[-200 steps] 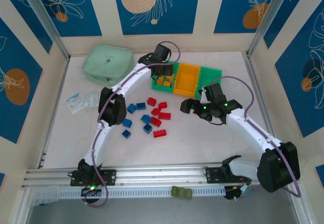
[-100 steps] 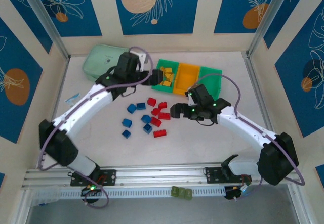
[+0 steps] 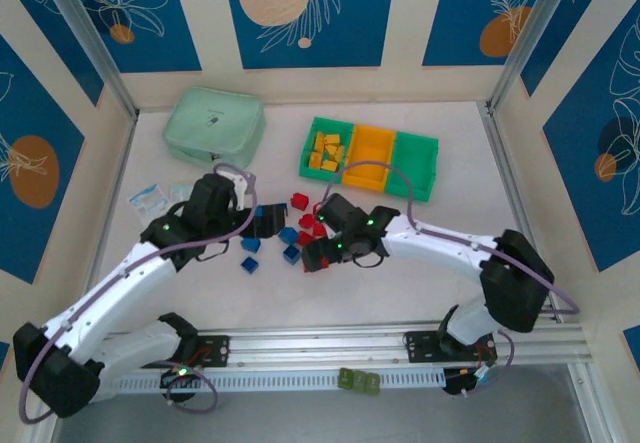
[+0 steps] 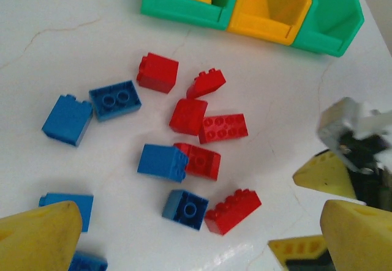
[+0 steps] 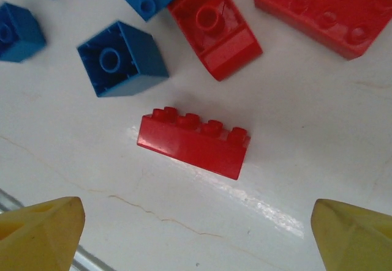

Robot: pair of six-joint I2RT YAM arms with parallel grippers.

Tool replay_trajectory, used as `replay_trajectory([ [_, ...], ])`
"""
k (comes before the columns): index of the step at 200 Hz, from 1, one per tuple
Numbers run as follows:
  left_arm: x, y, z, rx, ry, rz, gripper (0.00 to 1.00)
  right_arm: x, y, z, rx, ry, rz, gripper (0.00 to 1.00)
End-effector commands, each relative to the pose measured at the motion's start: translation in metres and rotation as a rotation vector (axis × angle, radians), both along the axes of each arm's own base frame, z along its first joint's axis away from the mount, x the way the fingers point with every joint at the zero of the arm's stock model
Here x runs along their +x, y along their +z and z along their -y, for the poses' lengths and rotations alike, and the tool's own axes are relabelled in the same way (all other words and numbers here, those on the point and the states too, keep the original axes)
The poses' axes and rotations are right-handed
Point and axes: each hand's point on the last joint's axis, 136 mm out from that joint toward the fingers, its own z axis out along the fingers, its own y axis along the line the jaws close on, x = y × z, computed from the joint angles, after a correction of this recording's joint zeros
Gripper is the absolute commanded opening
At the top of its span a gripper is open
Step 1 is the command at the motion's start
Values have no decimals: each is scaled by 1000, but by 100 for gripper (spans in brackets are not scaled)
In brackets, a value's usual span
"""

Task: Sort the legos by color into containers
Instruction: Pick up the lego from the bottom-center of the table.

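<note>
My right gripper is above the long red lego (image 5: 193,144) and needs to move down onto it next and close its fingers on both short ends, as they are clear of the neighbouring legos.
Red and blue legos lie loose mid-table; several yellow legos (image 3: 325,150) sit in the left green bin (image 3: 309,170) of the joined containers, beside the orange bin (image 3: 368,156) and the right green bin (image 3: 416,161). My right gripper (image 5: 196,231) is open just above a long red lego (image 5: 193,144), which lies on its side between and ahead of its fingers. My left gripper (image 4: 196,240) is open over the pile, with a blue lego (image 4: 187,208) and the same red lego (image 4: 233,210) ahead of it. From above, the left gripper (image 3: 250,225) and right gripper (image 3: 318,253) flank the pile.
A mint-green zip case (image 3: 213,126) lies at the back left and clear plastic packets (image 3: 150,199) at the left. Olive-green blocks (image 3: 358,381) rest on the front rail. The right gripper's body (image 4: 358,155) stands close at the right of the left wrist view.
The left arm has swung back from the left green bin to the near-left side of the pile. The right arm has moved left and down over the long red lego.
</note>
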Motion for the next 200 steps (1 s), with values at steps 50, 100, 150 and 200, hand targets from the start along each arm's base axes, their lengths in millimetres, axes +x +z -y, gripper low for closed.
replay_trajectory([
  [50, -24, -32, -27, -15, 114, -78, 99, 9, -35, -20, -152, -83, 47, 99],
  [100, -24, -34, -37, 2, 166, -67, 99, 10, -50, -27, -201, -200, 29, 99],
  [150, -24, -41, -39, 9, 173, -77, 99, 12, -53, -16, -288, -276, 55, 80],
  [200, -22, -35, -36, 5, 165, -69, 99, 13, -46, -21, -288, -262, 53, 60],
])
